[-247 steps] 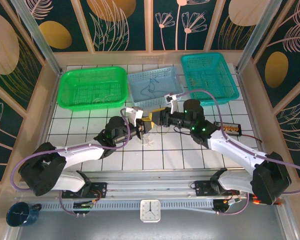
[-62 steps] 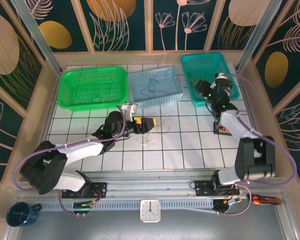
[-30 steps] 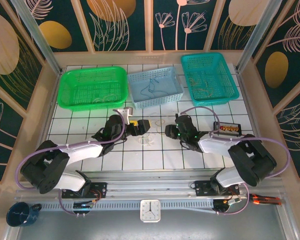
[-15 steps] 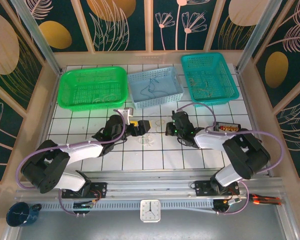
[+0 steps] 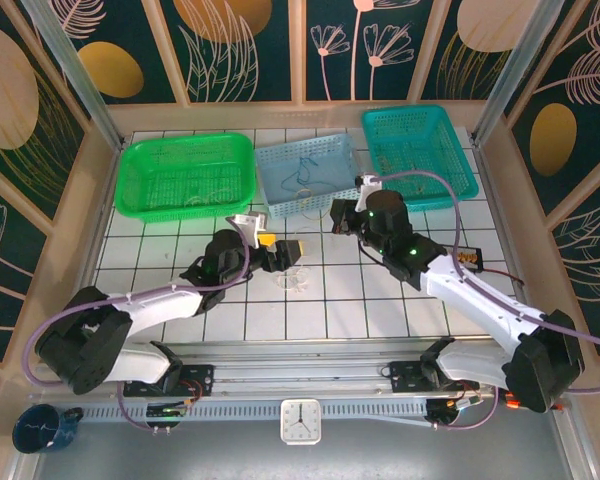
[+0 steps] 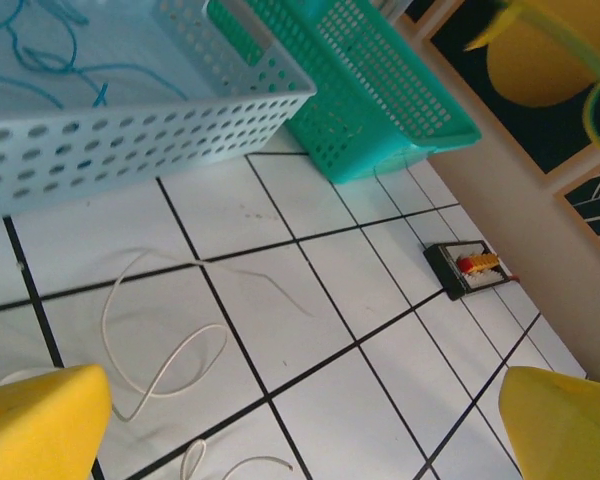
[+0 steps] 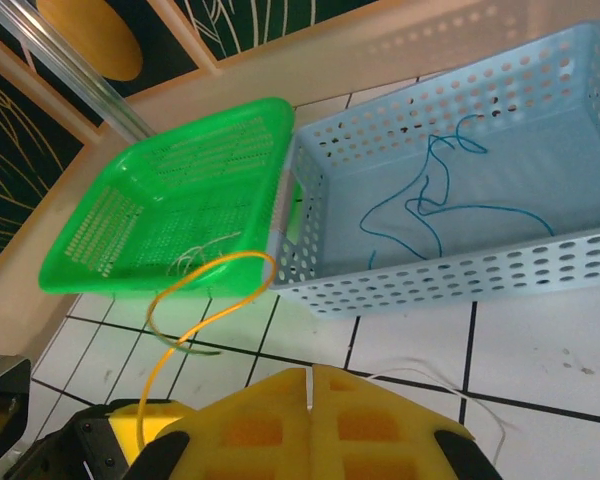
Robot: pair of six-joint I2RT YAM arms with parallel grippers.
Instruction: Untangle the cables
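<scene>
I will next carry the thin yellow cable outward over the teal basket with my right gripper and open it to let the cable go inside, because the light blue basket holds blue cables.
My right gripper (image 5: 337,215) (image 7: 310,376) hangs above the tiles just in front of the light blue basket (image 5: 310,200), shut on a thin yellow cable (image 7: 212,288) that loops in the air to its left. That yellow cable (image 6: 588,62) also dangles at the top right of the left wrist view. Whitish cables (image 6: 162,350) (image 5: 295,282) lie curled on the white tiles below and ahead of my left gripper (image 5: 285,252) (image 6: 300,430), which stands wide open with nothing between its fingers. Blue cables (image 7: 432,205) (image 5: 302,176) rest inside the light blue basket.
A green basket (image 5: 140,200) (image 7: 110,230) at the back left holds a few pale wires (image 7: 202,252). A teal basket (image 5: 420,196) (image 6: 380,95) stands at the back right. A small black connector board (image 5: 468,259) (image 6: 467,268) lies on the tiles to the right.
My right gripper closed low over the cables on the tiles, then rose and moved back toward the blue basket with the yellow cable. The left arm has come down a little and opened its gripper.
</scene>
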